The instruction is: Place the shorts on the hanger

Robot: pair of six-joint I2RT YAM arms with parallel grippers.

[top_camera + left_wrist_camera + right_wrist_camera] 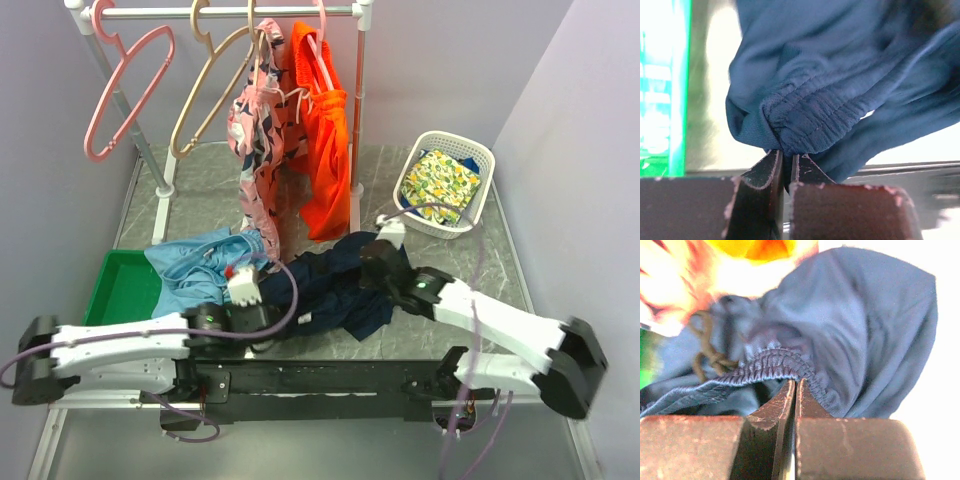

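Note:
The robot's left gripper has to lift outward next, toward the pink patterned garment's hem (271,247), which hangs outward of it, and let go of the waistband end, because the navy shorts (335,290) are lying crumpled.
The dark navy shorts (335,290) lie crumpled on the table between my two arms. My left gripper (272,298) is at their left end, and in the left wrist view it (787,152) is shut on the gathered elastic waistband of the shorts (840,75). My right gripper (365,265) is at their upper right, and in the right wrist view it (796,382) is shut on the waistband of the shorts (865,330) beside a tan drawstring. The tan hanger (205,90) hangs empty on the rack rail at the back.
A pink hanger (130,90), a pink patterned garment (260,140) and orange shorts (325,150) hang on the white rack. Light blue shorts (200,265) spill from a green tray (115,290) at the left. A white basket (478,165) of patterned cloth stands at the back right.

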